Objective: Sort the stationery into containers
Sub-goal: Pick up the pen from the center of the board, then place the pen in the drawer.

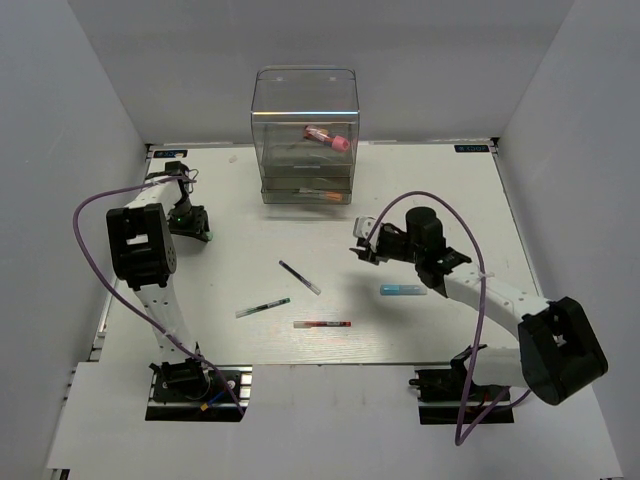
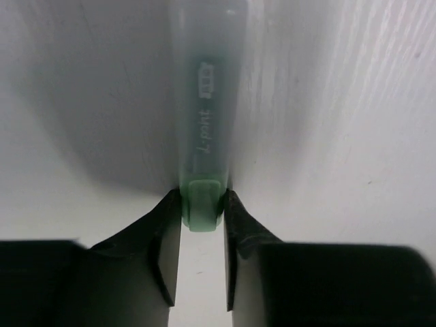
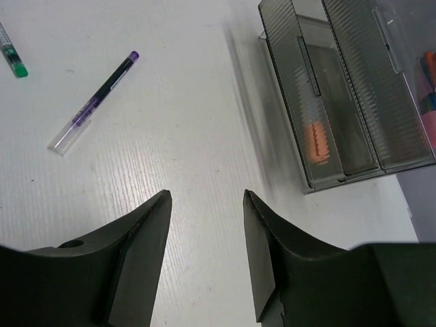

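Note:
The left gripper lifts next, crosses to the right in the top view over the low drawer holding an orange marker (image 1: 320, 196) and releases there.
The clear drawer cabinet (image 1: 305, 135) stands at the back centre. It holds the red pink-capped tube (image 1: 328, 137) in an upper drawer and an orange marker (image 1: 320, 196) in a low one. My left gripper (image 1: 203, 232) is low at the table's left side, shut on the end of a green marker (image 2: 204, 136). My right gripper (image 1: 362, 250) is open and empty, in front of the cabinet (image 3: 347, 88). A dark/white pen (image 1: 299, 277), a green/black pen (image 1: 262, 307), a red/black pen (image 1: 322, 324) and a light-blue marker (image 1: 402, 289) lie on the table.
White walls close in the table on the left, right and back. The right wrist view shows the dark/white pen (image 3: 95, 102), the end of the green pen (image 3: 13, 61) and the orange marker (image 3: 318, 139) behind a drawer front. Purple cables loop from both arms.

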Controlling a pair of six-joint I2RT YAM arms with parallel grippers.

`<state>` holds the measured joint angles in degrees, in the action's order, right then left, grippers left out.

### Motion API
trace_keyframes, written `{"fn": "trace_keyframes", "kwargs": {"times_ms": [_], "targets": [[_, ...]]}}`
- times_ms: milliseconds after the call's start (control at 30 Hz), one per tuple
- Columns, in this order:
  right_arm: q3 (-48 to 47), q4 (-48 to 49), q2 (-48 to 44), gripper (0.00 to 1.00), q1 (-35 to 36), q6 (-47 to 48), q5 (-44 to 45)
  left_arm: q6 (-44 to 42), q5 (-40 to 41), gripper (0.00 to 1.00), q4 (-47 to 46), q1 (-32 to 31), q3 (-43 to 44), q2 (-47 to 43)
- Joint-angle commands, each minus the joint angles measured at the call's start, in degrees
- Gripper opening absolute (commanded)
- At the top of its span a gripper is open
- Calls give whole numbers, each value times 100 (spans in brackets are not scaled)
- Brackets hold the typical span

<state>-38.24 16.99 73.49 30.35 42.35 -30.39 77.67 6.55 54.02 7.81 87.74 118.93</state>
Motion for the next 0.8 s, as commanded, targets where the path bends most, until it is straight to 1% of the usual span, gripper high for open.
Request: {"fn": "trace_keyframes", "kwargs": {"times_ms": [0,100,133,167,200,233,267,300,333,400,467,533,567,600,667,767], "targets": [[158,217,-300,53,-20,-253,33,64,-83,29,152,36,-38,-19],[360,181,-450,53,-55,-280,191,-15,-250,20,-179,-42,-432,-291],[396,181,-485,56,-90,-419,226,-93,-329,16,-303,-43,-721,-562],[474,121,-555,57,-99,-464,383,-198,-399,15,-452,-95,-906,-738],[554,68,-590,61,-108,-490,428,-252,-643,13,-854,-96,-1117,-932],[659,6,-686,77,-134,-465,629,-252,-794,10,-1110,-157,-1615,-1386],[799,14,-722,85,-134,-473,701,-348,-926,9,-1365,-157,-1872,-1634],[870,23,-749,87,-169,-456,754,-427,-1145,7,-1803,-210,-2084,-1872],[923,23,-818,90,-196,-438,858,-428,-1216,5,-1938,-288,-2382,-2091],[1125,15,-889,90,-248,-420,1008,-481,-1366,5,-2001,-376,-2516,-2592],[1213,-73,-907,90,-319,-464,1114,-481,-1550,4,-2001,-535,-2517,-2831],[1248,-152,-916,86,-424,-464,1132,-481,-1604,4,-1940,-727,-2342,-3077],[1257,-179,-916,83,-451,-456,1045,-420,-1665,4,-1939,-790,-2254,-3130],[1266,-205,-907,83,-477,-464,1035,-324,-1665,4,-1878,-860,-2053,-3131],[1293,-205,-872,80,-547,-508,957,-200,-1718,4,-1878,-1053,-1789,-3201],[1328,-188,-837,80,-600,-534,904,90,-1770,4,-1773,-1325,-1542,-3184]]}}
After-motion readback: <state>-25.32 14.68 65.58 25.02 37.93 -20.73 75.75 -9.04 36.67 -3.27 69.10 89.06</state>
